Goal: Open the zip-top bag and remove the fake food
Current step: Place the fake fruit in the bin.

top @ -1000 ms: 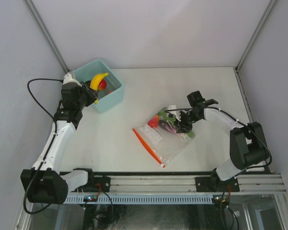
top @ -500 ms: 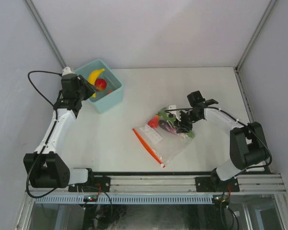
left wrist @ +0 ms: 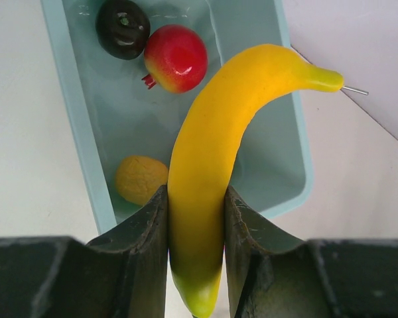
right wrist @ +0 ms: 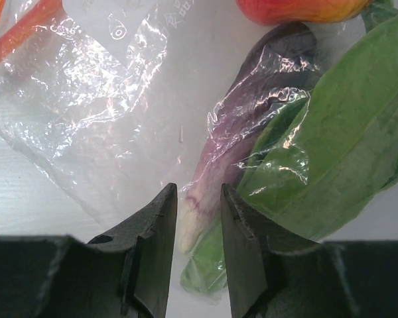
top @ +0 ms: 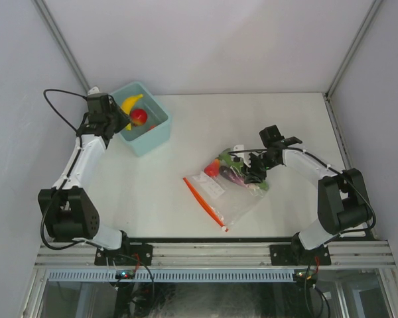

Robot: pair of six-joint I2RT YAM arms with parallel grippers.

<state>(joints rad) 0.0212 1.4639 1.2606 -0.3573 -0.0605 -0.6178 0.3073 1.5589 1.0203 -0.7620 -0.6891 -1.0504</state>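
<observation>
I should lower my left gripper and move it farther in before I release the banana over the bin, because the banana's held end still sticks out past the bin's rim.
The clear zip-top bag (top: 235, 199) lies mid-table with its orange-red zip strip (top: 202, 199) at the near left. It holds a purple eggplant (right wrist: 252, 119), green leafy pieces (right wrist: 345, 132) and a red piece (right wrist: 298, 8). My right gripper (top: 252, 173) sits low at the bag's right end. Its jaws (right wrist: 199, 199) are closed narrowly on the plastic around the eggplant's pale tip. My left gripper (top: 123, 116) is shut on the yellow banana (left wrist: 212, 152) and holds it above the light teal bin (top: 152, 136).
The bin (left wrist: 73, 119) at the back left holds a red fruit (left wrist: 176, 57), a dark round piece (left wrist: 123, 18) and an orange piece (left wrist: 140, 179). Grey walls close in the table on the left, back and right.
My left arm has swung back and to the left with the banana, which is now over the bin's left part. The right arm and the bag have not moved.
</observation>
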